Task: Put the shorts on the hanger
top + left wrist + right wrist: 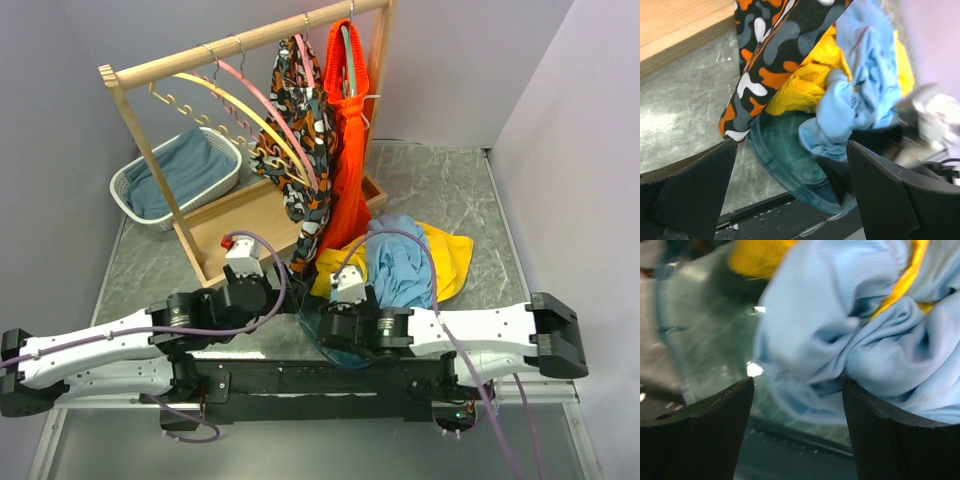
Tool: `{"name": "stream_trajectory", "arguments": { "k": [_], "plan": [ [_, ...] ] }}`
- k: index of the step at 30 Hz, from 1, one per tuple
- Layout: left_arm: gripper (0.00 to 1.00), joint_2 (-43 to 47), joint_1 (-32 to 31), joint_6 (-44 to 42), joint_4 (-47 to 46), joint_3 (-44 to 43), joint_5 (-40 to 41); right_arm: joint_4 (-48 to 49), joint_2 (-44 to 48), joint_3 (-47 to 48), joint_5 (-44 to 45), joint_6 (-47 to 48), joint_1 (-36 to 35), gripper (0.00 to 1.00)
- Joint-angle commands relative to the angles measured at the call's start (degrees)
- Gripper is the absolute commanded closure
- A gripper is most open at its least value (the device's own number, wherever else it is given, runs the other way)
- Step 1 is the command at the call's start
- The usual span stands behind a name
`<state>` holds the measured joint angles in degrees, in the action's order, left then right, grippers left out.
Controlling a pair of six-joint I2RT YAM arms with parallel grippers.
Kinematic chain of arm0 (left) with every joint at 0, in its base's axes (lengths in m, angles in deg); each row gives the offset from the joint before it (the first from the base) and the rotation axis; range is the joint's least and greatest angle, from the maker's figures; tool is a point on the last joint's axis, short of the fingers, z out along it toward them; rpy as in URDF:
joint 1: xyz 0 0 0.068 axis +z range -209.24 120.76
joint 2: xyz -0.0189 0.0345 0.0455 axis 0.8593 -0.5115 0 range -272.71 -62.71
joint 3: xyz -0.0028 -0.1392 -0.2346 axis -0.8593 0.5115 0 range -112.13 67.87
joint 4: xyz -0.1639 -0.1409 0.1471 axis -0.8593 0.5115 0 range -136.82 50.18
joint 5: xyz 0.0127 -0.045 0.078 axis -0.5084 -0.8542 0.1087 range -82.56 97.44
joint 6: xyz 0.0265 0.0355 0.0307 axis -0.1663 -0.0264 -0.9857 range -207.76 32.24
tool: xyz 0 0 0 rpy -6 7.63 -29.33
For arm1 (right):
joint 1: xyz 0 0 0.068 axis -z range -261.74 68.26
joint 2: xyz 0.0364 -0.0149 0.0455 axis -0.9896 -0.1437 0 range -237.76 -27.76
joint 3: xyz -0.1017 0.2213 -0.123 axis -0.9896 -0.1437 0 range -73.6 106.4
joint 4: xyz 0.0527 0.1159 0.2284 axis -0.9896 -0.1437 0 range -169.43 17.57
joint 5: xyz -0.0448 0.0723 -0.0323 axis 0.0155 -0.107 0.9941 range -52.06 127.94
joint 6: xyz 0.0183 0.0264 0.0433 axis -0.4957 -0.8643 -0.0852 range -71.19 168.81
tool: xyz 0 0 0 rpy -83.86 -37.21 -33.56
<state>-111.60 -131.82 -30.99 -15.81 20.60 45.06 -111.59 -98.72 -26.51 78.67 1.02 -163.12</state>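
My left gripper goes to the right in the top view next and closes on the light blue shorts' side [376, 263] [856, 57], as my right gripper straddles another fold of the shorts.
The light blue shorts [402, 268] lie crumpled on a yellow garment [450, 255] at the table's middle. Their near end hangs into a teal see-through dish [785, 155]. The pink hanger [262, 100] hangs on the wooden rail beside a yellow hanger [232, 98]. My left gripper [790, 190] is open and empty, high over the dish edge, with the shorts [840, 110] just ahead to the right. My right gripper [797, 425] is open and empty, its fingers to either side of a fold of the shorts [850, 340], close to it.
A patterned garment [300, 120] and an orange garment [350, 150] hang from the rail, the patterned one reaching down to the table. The rack's wooden base [235, 225] stands behind my left gripper. A white basket [180, 175] with a teal cloth stands at the far left.
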Motion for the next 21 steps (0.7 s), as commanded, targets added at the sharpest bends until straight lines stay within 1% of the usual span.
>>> {"name": "stream_trajectory", "arguments": {
  "k": [1,3,4,5,6,7,8,9,10,12,13,14,16,17,19,20,21],
  "plan": [
    [0.03,1.95,0.15,0.54,-2.96,-0.02,0.35,1.27,-1.55,0.90,3.04,-1.96,3.95,0.22],
    [0.03,1.25,0.15,-0.61,-4.20,-0.19,-0.62,3.02,-1.20,-0.24,2.60,-1.25,5.53,0.32],
    [0.02,0.20,0.15,-0.87,-4.28,-0.46,-0.89,2.77,-0.33,-0.25,2.69,-1.43,7.36,0.44],
    [0.02,-0.24,0.15,-1.05,-4.37,-0.72,-1.15,1.81,0.64,0.28,3.56,-2.39,7.90,0.72],
    [0.01,-0.68,0.15,-1.57,-4.81,-0.98,-1.85,-0.46,1.78,0.72,5.48,-2.57,8.52,0.83],
    [0.01,-1.38,0.15,-1.93,-5.33,-0.99,-2.29,-1.18,5.01,1.33,5.93,-2.22,9.83,0.92],
    [0.04,-1.65,0.15,-2.36,-6.21,-0.64,-2.90,-1.62,6.95,2.64,6.11,-0.74,10.28,1.00],
    [0.06,-1.92,0.15,-3.59,-8.39,-0.29,-4.22,-2.41,9.06,3.35,6.20,0.06,10.89,1.00],
    [0.07,-2.27,0.15,-4.12,-9.37,0.06,-4.75,-2.94,13.09,4.23,6.29,0.85,12.03,1.00],
    [0.12,-2.88,0.15,-5.97,-12.18,0.59,-6.68,-5.22,18.19,7.56,7.86,2.96,13.09,1.00],
    [0.13,-3.67,0.15,-6.67,-13.15,0.60,-7.21,-6.27,19.62,9.84,8.31,3.57,13.79,1.00],
    [0.17,-4.28,0.15,-7.55,-14.03,0.25,-7.74,-7.85,20.59,10.91,8.40,5.15,16.32,1.00],
    [0.21,-6.30,0.15,-8.25,-16.58,0.07,-9.05,-8.74,23.23,13.01,8.40,6.91,18.79,1.00],
    [0.26,-7.18,0.15,-9.13,-17.63,-0.19,-9.41,-8.92,24.02,13.46,8.23,8.40,21.16,1.00],
    [0.32,-9.90,0.15,-10.18,-21.05,-0.54,-11.77,-8.22,26.39,13.99,6.30,10.16,23.02,1.00],
    [0.36,-10.87,0.15,-11.67,-22.20,-0.81,-12.40,-6.30,27.36,14.25,5.51,12.44,23.72,1.00],
    [0.38,-11.93,0.15,-12.03,-23.00,-1.07,-13.01,-5.59,28.84,14.52,4.63,13.42,24.77,1.00]
  ]
}}
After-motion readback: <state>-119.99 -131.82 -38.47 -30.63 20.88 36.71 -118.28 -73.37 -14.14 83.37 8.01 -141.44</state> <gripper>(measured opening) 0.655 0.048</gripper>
